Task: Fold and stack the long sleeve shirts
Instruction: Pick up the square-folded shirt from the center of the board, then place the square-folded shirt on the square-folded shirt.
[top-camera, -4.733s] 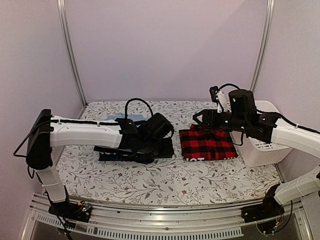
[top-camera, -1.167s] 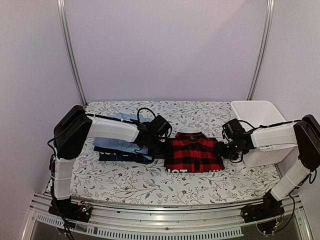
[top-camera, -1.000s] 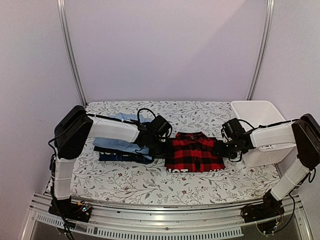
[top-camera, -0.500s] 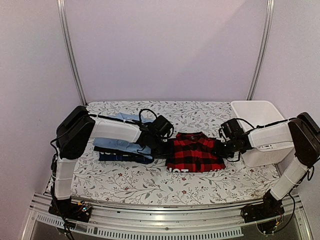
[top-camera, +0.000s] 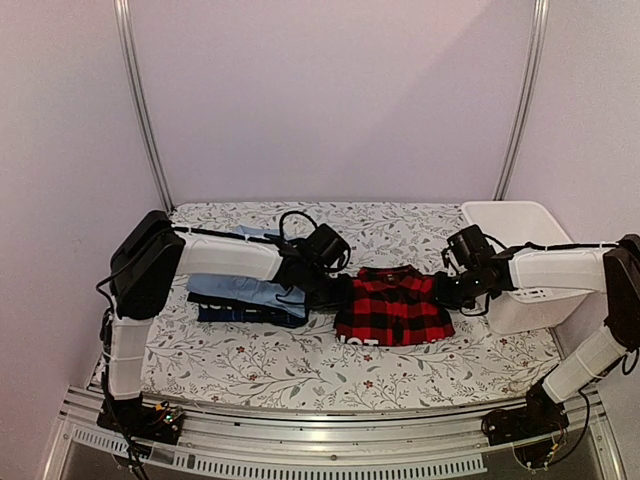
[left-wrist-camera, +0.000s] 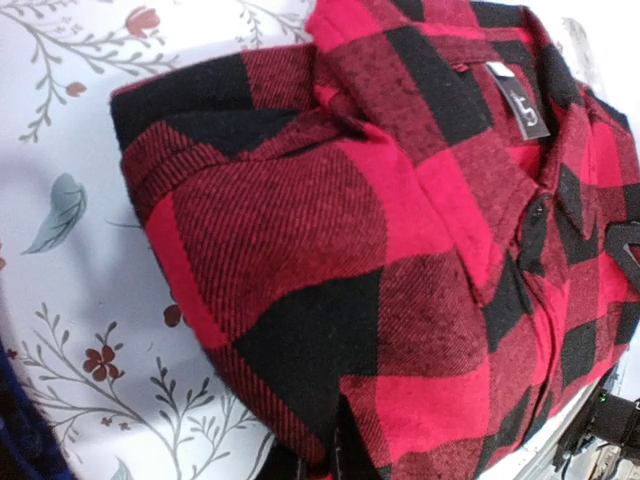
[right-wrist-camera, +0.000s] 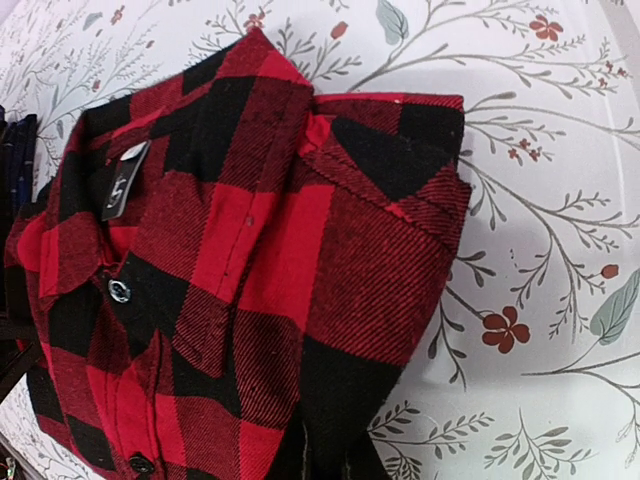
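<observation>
My right gripper lifts next and carries the folded flannel over the light blue shirt (top-camera: 238, 291), which lies to its left in the top view, then lowers and releases.
The folded red-and-black checked flannel shirt (top-camera: 392, 308) lies at the table's middle, collar to the far side, white lettering showing at its near edge. My left gripper (top-camera: 341, 291) is shut on its left edge, and in the left wrist view the cloth (left-wrist-camera: 400, 250) runs down into the jaws of that gripper (left-wrist-camera: 325, 462). My right gripper (top-camera: 446, 293) is shut on the right edge; here too the shirt (right-wrist-camera: 250, 260) fills the view above the gripper (right-wrist-camera: 335, 462). To the left a light blue shirt (top-camera: 238, 291) rests on a dark navy garment (top-camera: 245, 314).
A white plastic basket (top-camera: 520, 262) stands at the right, just behind my right forearm. The flowered tablecloth (top-camera: 300, 360) shows in front of the clothes. Metal frame posts rise at both back corners.
Both grippers have gone from open to shut on the checked shirt's side edges. The shirt has shifted slightly left and its edges look a little raised.
</observation>
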